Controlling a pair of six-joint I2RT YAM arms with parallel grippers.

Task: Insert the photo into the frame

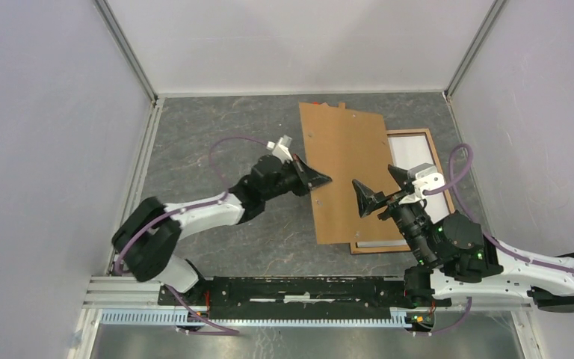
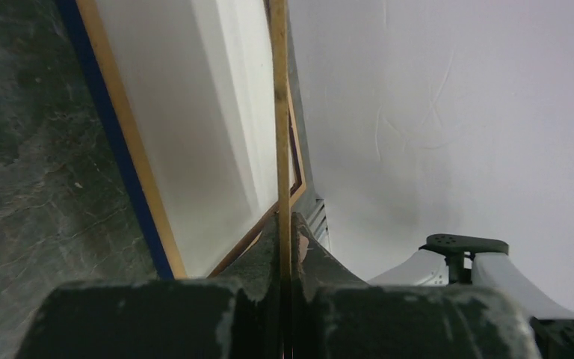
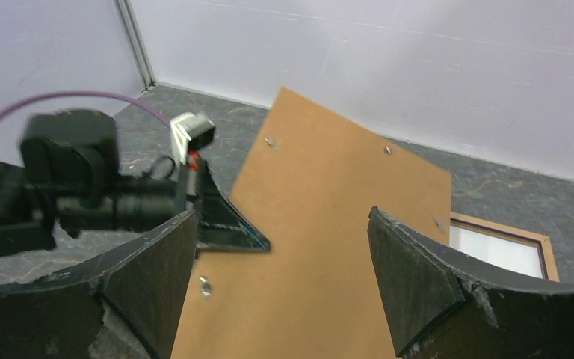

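Next, my left gripper moves down and to the right in the top view and releases the board there, because the board (image 1: 347,172) hangs offset from the frame's opening (image 1: 411,152).
My left gripper (image 1: 321,179) is shut on the left edge of the plain brown backing board (image 1: 347,172) and holds it tilted above the table. In the left wrist view the board (image 2: 279,112) runs edge-on between my fingers (image 2: 258,254). The frame (image 1: 407,132) lies flat under and right of the board, with a light wood rail and blue outer edge (image 2: 131,149). A white sheet (image 1: 411,153) fills its opening; no beach picture shows. My right gripper (image 1: 380,187) is open and empty above the board's near right part (image 3: 329,224).
White enclosure walls (image 1: 45,112) stand on the left, back and right of the grey stone-look table (image 1: 209,149). A metal rail (image 1: 269,288) runs along the near edge at the arm bases. The right arm's body (image 2: 463,262) shows beyond the board in the left wrist view.
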